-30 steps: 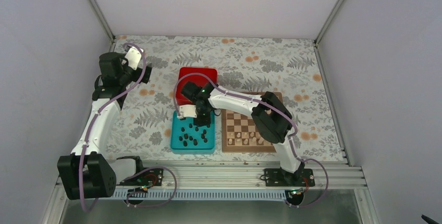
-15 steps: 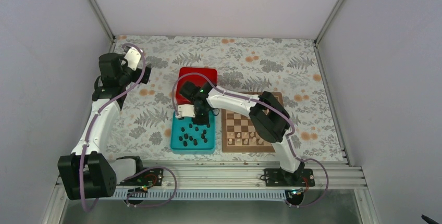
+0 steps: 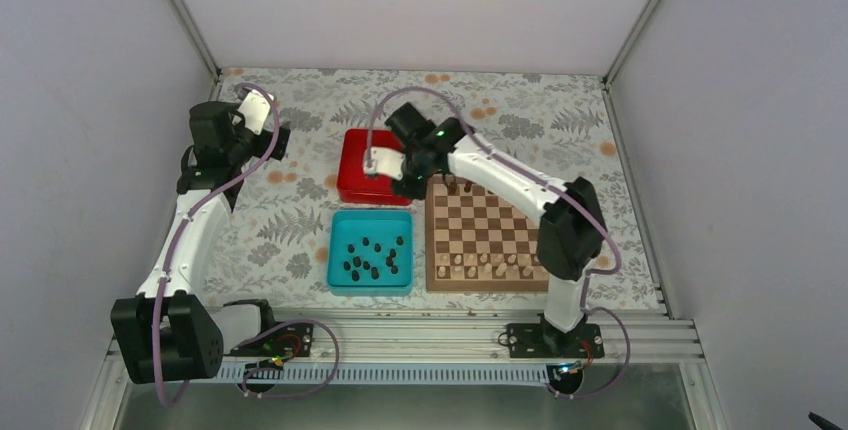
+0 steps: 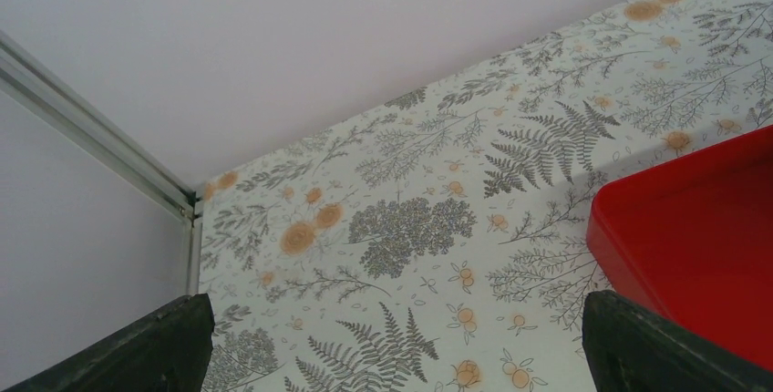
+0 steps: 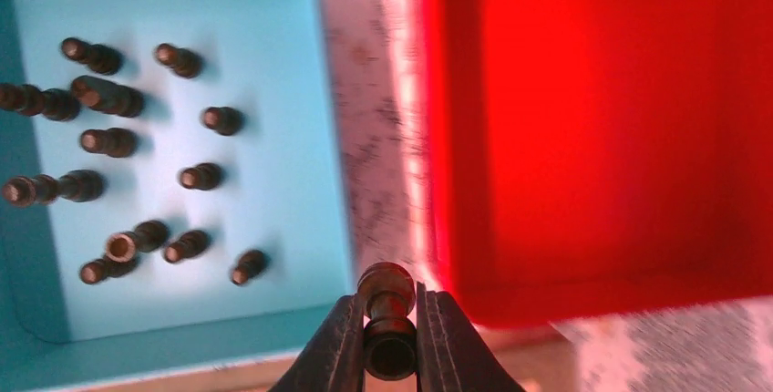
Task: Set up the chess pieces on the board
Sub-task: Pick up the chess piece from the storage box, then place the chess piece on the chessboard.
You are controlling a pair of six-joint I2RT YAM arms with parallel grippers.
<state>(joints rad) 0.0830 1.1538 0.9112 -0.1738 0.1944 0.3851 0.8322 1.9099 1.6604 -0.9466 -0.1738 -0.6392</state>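
My right gripper moves over the board's corner square nearest the red box next, lowers and releases, since dark pieces already stand in the board's far row.
My right gripper (image 5: 389,342) is shut on one dark chess piece (image 5: 386,294), held lengthwise between the fingers. It hangs over the strip of cloth between the teal tray (image 5: 264,64) and the red box (image 5: 592,137). From above, the right gripper (image 3: 412,180) sits by the far left corner of the board (image 3: 432,250). Several dark chess pieces (image 3: 372,260) lie loose in the teal tray (image 3: 336,250). Pale pieces (image 3: 490,266) fill the board's near rows. My left gripper (image 4: 401,360) is open over bare cloth, far to the left.
The red box (image 3: 358,178) stands behind the teal tray, and its corner (image 4: 693,228) shows in the left wrist view. The floral cloth covers the table. Grey walls close the back and both sides. The left arm (image 3: 215,150) rests near the far left corner.
My right gripper shut on a dark piece in the teal tray, then lifted it up and away toward the board's far left corner. The left arm stayed still.
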